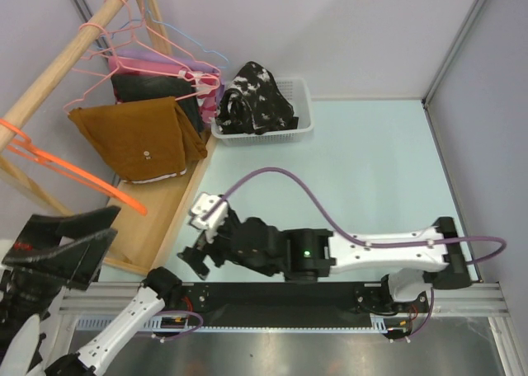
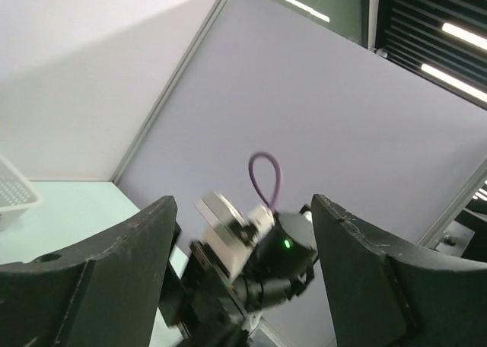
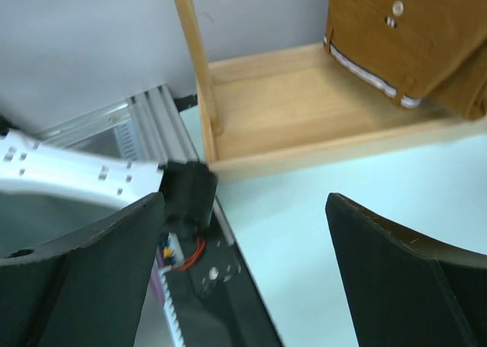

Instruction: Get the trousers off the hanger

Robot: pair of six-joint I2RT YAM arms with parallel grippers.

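The rust-brown trousers (image 1: 136, 141) hang folded over the pink hanger, so the robot's left gripper needs to go outward past the orange hanger and close on the pink hanger's bare arm (image 1: 145, 68).
The rust-brown trousers (image 1: 136, 141) with a small button hang folded over a pink hanger (image 1: 124, 67) on the wooden rack; they also show in the right wrist view (image 3: 396, 35). The black trousers with white print (image 1: 254, 96) lie in a white basket (image 1: 301, 124). My right gripper (image 1: 198, 248) is open and empty, low over the table near the rack's base and facing it (image 3: 245, 202). My left gripper (image 1: 107, 226) is open and empty, raised at the near left, and its view looks at the right arm's wrist (image 2: 243, 202).
A plain black garment (image 1: 157, 87) and a purple one (image 1: 161, 61) hang behind the brown trousers. An empty orange hanger (image 1: 70, 168) hangs at the rack's near end. The rack's wooden base (image 1: 157, 219) sits left of the right gripper. Walls enclose the table.
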